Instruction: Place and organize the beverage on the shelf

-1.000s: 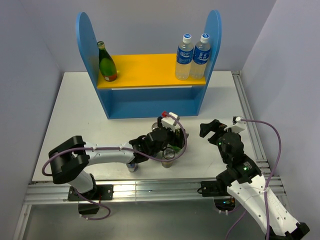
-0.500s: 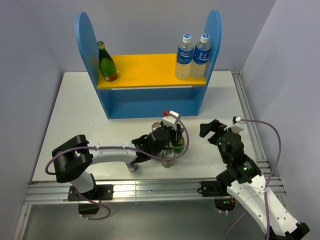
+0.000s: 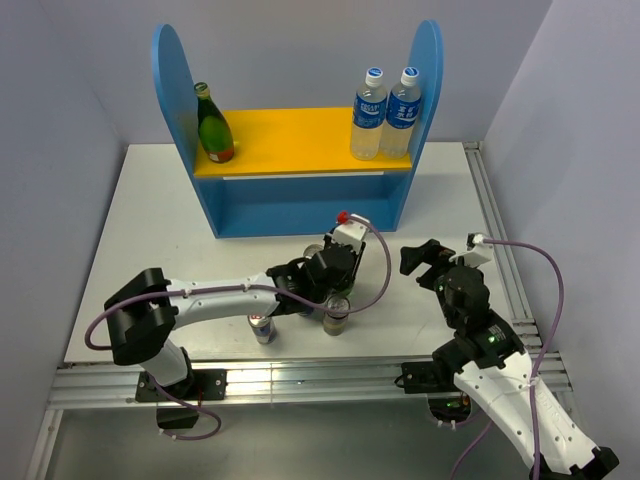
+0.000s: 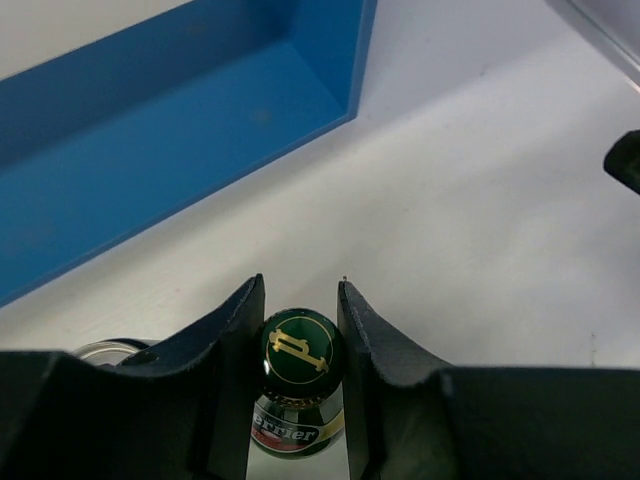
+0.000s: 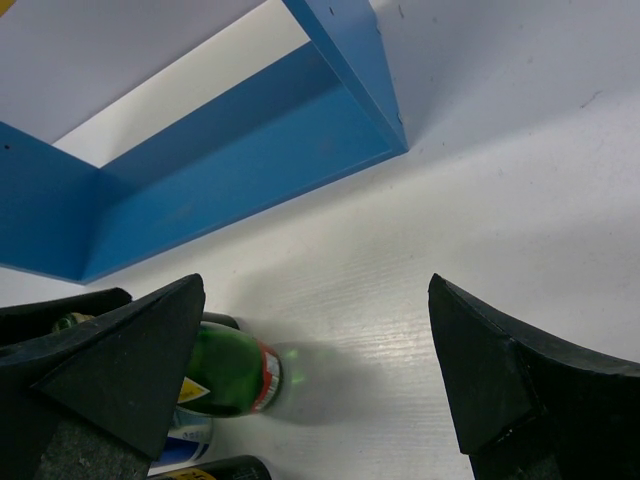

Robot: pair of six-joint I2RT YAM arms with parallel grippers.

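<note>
The bottle in my left gripper should go up and outward next, onto the bare yellow board beside the other green bottle. I should release it there, next to its own kind.
My left gripper point(image 4: 300, 300) is shut on the gold-marked cap of a dark-green glass bottle point(image 4: 297, 345), which is held upright, lifted off the white table. In the top view this gripper point(image 3: 332, 277) covers that bottle. A brown-gold can point(image 3: 337, 312) stands just in front of it, and a blue-and-silver can point(image 3: 262, 327) sits further left under the arm. Another green bottle point(image 3: 213, 125) stands at the left end of the shelf's yellow upper board point(image 3: 290, 135). My right gripper point(image 5: 315, 288) is open, to the right of the held bottle point(image 5: 235, 372) and apart from it.
Two clear water bottles point(image 3: 368, 115) point(image 3: 403, 108) stand at the right end of the upper board. The blue lower level point(image 4: 150, 130) is open toward me. A silver can top point(image 4: 110, 350) shows left of my left fingers. A metal rail point(image 3: 495, 230) runs along the table's right edge.
My left gripper has closed on the green bottle's cap and shifted slightly right, toward the shelf. The blue-and-silver can now shows more fully. The right arm has not moved.
</note>
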